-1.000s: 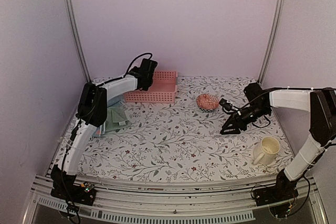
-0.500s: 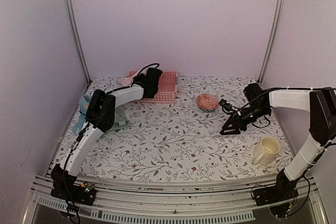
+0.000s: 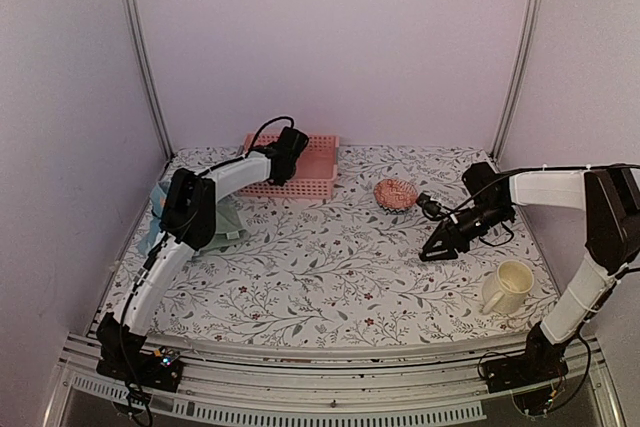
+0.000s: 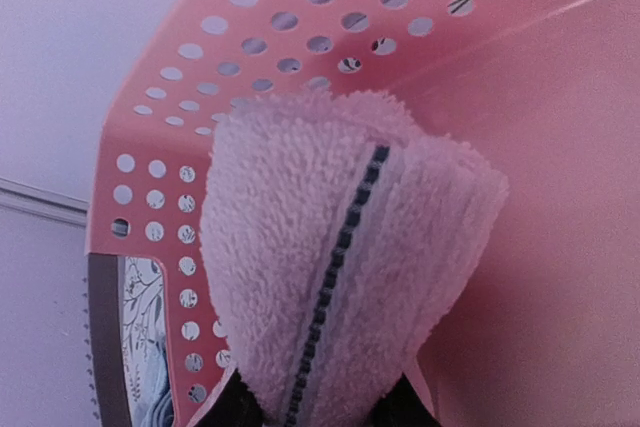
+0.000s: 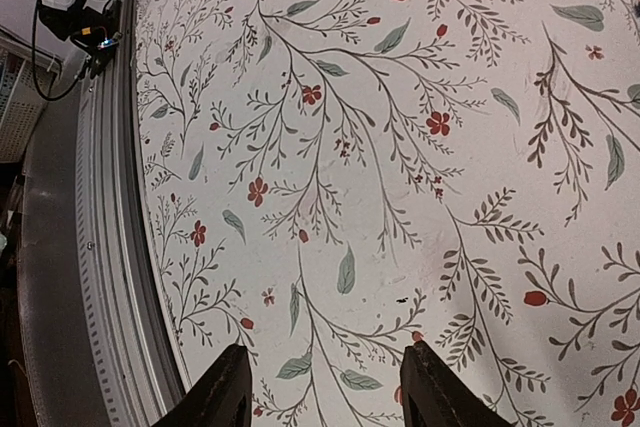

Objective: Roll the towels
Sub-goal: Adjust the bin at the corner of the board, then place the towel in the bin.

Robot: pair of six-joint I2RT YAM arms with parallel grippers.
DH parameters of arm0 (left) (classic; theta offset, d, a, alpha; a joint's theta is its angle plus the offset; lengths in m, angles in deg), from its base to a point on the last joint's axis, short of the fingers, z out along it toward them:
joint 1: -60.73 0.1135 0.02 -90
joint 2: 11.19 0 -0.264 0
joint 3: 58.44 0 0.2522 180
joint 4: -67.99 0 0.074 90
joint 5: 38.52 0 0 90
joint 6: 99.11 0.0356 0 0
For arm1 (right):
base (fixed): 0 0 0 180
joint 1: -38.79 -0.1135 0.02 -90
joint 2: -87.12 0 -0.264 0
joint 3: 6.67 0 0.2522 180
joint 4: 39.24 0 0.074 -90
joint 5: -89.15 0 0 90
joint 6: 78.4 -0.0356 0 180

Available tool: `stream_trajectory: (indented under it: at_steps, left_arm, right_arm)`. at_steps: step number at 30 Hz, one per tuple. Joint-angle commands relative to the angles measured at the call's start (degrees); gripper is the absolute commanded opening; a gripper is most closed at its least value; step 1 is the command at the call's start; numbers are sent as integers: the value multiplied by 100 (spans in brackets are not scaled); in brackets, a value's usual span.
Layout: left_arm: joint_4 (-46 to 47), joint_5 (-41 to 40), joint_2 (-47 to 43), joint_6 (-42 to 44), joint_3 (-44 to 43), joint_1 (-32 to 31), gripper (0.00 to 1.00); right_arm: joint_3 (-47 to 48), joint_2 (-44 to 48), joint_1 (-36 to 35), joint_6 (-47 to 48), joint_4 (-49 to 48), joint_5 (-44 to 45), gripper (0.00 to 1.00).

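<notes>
I need to move my left gripper to the left in the top view next, toward the basket's end with the hole, and let go of the towel, as the pink towel (image 4: 330,257) already hangs inside.
A rolled pink towel (image 4: 330,257) with a dark stitched seam fills the left wrist view, and my left gripper (image 4: 318,409) is shut on its lower end. It hangs inside the pink slatted basket (image 4: 560,147). From above, the left gripper (image 3: 291,150) sits over the basket (image 3: 318,173) and hides the pink towel. A light blue towel (image 3: 157,209) and a sage green towel (image 3: 229,221) lie at the left edge, partly under the left arm. My right gripper (image 5: 330,389) stands open over the bare flowered tablecloth, holding nothing; from above, the right gripper (image 3: 431,252) is right of centre.
A reddish patterned bowl (image 3: 396,193) lies behind the right gripper. A cream mug (image 3: 507,288) stands near the front right. Metal frame posts (image 3: 140,57) rise at both back corners, and the table's grooved front rail (image 5: 110,277) runs past the right gripper.
The left arm has swung its elbow a little to the right and uncovered more of the light blue towel. Its gripper has carried the pink towel down into the basket. The right gripper has shifted slightly.
</notes>
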State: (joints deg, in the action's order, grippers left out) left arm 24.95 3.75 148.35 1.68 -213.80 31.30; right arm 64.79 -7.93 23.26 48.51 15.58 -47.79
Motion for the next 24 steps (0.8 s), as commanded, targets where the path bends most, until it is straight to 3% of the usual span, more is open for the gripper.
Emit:
stream_trajectory:
  at_steps: [1,8,15,17,20,24]
  left_arm:
    - [-793,368,-75,-831,-42,122,0]
    - [-1290,327,-40,-1681,-155,372,0]
    - [-1309,384,-37,-1849,-206,592,0]
    - [-1357,608,-46,-2011,-198,661,9]
    - [-1405,943,-152,-2200,-129,731,35]
    - [-1320,1237,-523,-2278,124,726,41]
  right_arm:
    - [41,-128,-9,78,117,-87,53]
    - [14,-152,-5,80,144,-76,53]
    - [13,-220,-3,89,175,-74,54]
    - [5,-233,-5,97,191,-70,54]
    - [7,-242,-3,106,208,-67,54]
    - [12,-246,-3,123,223,-70,54]
